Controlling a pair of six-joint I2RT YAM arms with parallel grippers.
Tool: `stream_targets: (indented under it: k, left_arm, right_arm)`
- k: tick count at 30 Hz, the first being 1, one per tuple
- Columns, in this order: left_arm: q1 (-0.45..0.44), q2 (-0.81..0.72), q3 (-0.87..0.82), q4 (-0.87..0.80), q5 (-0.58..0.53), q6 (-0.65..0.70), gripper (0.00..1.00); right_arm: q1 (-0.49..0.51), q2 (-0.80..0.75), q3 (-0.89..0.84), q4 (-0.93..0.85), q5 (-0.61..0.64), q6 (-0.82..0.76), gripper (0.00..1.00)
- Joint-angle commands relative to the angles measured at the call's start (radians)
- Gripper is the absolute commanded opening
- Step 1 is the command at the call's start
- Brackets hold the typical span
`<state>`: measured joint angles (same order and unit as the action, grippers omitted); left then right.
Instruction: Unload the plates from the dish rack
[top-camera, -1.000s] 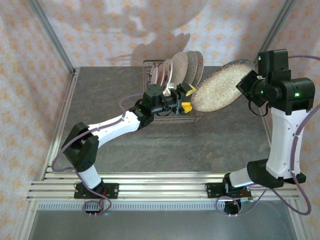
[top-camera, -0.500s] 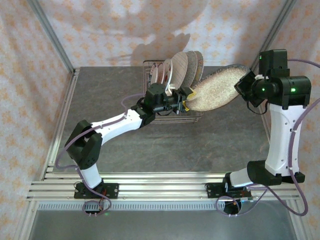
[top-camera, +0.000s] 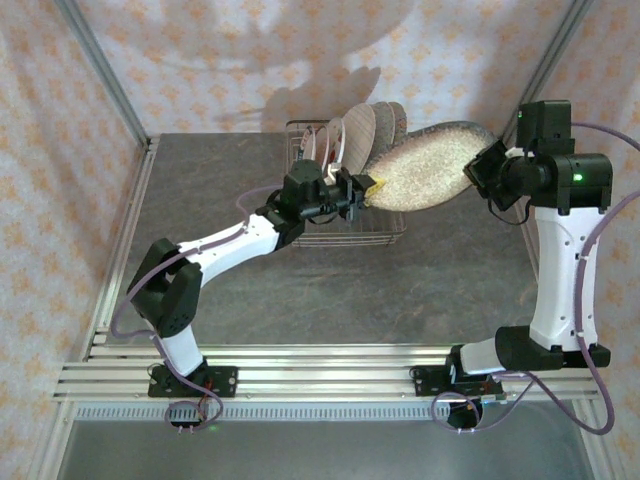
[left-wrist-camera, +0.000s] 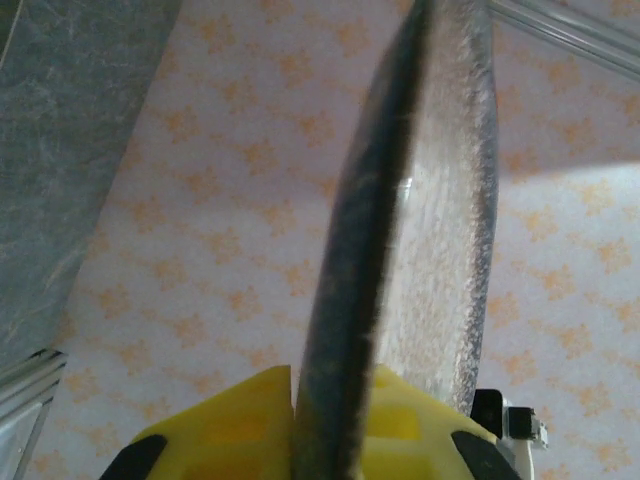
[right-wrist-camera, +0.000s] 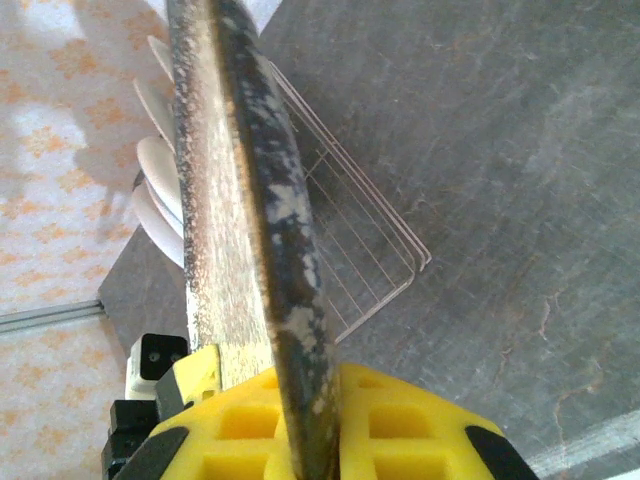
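Note:
Next I will open the fingers of my right gripper to release the large plate's rim, since my left gripper pinches the opposite rim.
A large beige speckled plate (top-camera: 425, 170) with a dark rim hangs in the air over the right end of the dish rack (top-camera: 322, 238). Both grippers are shut on it. My left gripper (top-camera: 365, 187) pinches its left rim, and the yellow pads (left-wrist-camera: 230, 430) press both sides of the plate's edge (left-wrist-camera: 345, 300). My right gripper (top-camera: 487, 170) clamps the opposite rim, the plate (right-wrist-camera: 260, 200) standing edge-on between its yellow fingers (right-wrist-camera: 420, 425). Several smaller plates (top-camera: 360, 132) stand upright in the wire rack (right-wrist-camera: 370, 250) behind the held one.
The grey tabletop (top-camera: 420, 290) lies bare in front of and right of the rack. Patterned walls close in the back and sides, with metal frame posts (top-camera: 100, 70) at the corners. The aluminium rail (top-camera: 330, 370) carries both arm bases.
My right arm carried the big plate left and lowered its tilt toward the left gripper. The left gripper, open a second ago, has shut on the plate's left rim.

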<state>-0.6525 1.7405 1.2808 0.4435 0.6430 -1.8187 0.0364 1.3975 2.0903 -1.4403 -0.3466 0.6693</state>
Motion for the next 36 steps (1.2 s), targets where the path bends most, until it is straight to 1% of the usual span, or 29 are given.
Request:
stream_targets:
  k: [1,6,8,9,12,15,18,21,24,29,32,36]
  left_arm:
    - [-0.011,-0.051,-0.002,0.056,0.03,0.057,0.0]
    - [0.01,-0.081,0.0,0.089,0.038,0.058,0.0]
    - [0.02,-0.096,0.001,0.097,0.04,0.065,0.0]
    - [0.026,-0.107,0.001,0.1,0.04,0.069,0.0]
    - [0.047,-0.133,-0.011,0.123,0.028,0.074,0.0]
    - [0.074,-0.155,-0.025,0.172,0.003,0.054,0.0]
    - [0.105,-0.17,-0.032,0.223,-0.023,0.023,0.0]
    - [0.137,-0.19,-0.022,0.231,-0.031,0.023,0.0]
    - [0.17,-0.212,-0.017,0.214,-0.03,0.028,0.0]
    - [0.227,-0.253,-0.033,0.198,-0.027,0.037,0.0]
    - [0.268,-0.283,-0.039,0.186,-0.028,0.046,0.0]
    - [0.332,-0.335,-0.04,0.109,-0.026,0.095,0.0]
  right_arm:
    - [0.004,-0.056,0.007,0.183,-0.114,0.006,0.0]
    - [-0.003,-0.064,-0.037,0.219,-0.181,-0.015,0.0]
    - [-0.004,-0.062,-0.039,0.212,-0.19,-0.029,0.0]
    - [-0.004,-0.06,-0.039,0.211,-0.199,-0.035,0.02]
    - [-0.004,-0.05,-0.039,0.229,-0.253,-0.038,0.13]
    - [-0.005,-0.038,-0.038,0.241,-0.292,-0.028,0.23]
    - [-0.005,-0.024,-0.039,0.253,-0.326,-0.014,0.37]
    - [-0.006,-0.013,-0.032,0.27,-0.349,-0.008,0.52]
    - [-0.005,0.002,-0.001,0.277,-0.359,-0.014,0.62]
    - [-0.006,0.026,0.053,0.302,-0.379,-0.023,0.67]
    - [-0.006,0.039,0.062,0.309,-0.387,-0.035,0.68]
    - [-0.005,0.031,0.033,0.362,-0.396,-0.062,0.69]
